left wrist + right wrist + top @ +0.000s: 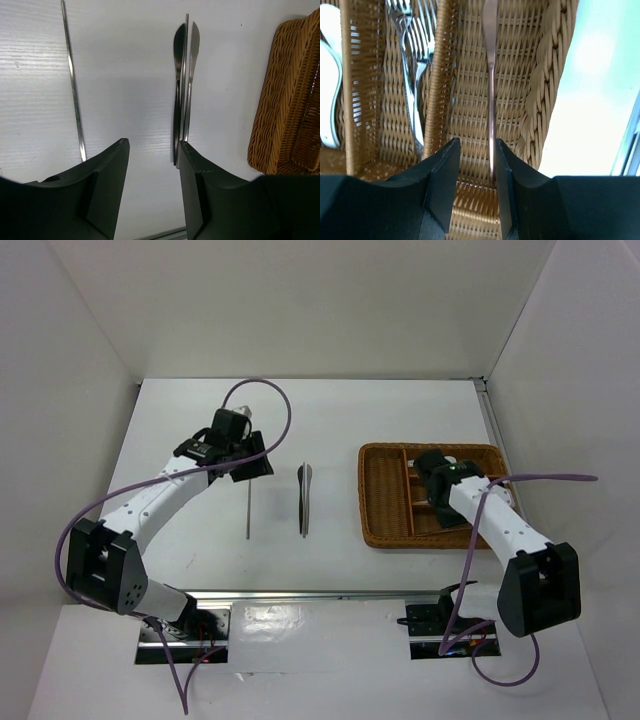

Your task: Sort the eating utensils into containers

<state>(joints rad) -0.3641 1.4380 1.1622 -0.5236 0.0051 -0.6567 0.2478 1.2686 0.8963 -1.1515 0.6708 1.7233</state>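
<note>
I will move my open left gripper to the right in the top view and down onto the dark knife's neck (178,75), because it is the outermost one toward the thin stick (73,85).
The brown wicker tray (385,530) lies at the right. My right gripper (432,478) hangs open above it. In the right wrist view its jaws (477,145) stand apart over one compartment, and a slim metal utensil (491,85) lies on the weave beside the right finger, not gripped. Forks (415,45) fill the neighbouring compartment and a white soup spoon (330,75) lies further left. My left gripper (246,462) is open and empty above the table. Below its jaws (153,145) lie stacked silver knives (182,85), which also show in the top view (304,498). A thin silver stick (73,85) lies to the left of them (248,510).
White walls close the table at the back and both sides. A metal rail (330,596) runs along the near edge between the arm bases. The tray's woven wall (280,105) is to the right of the knives.
</note>
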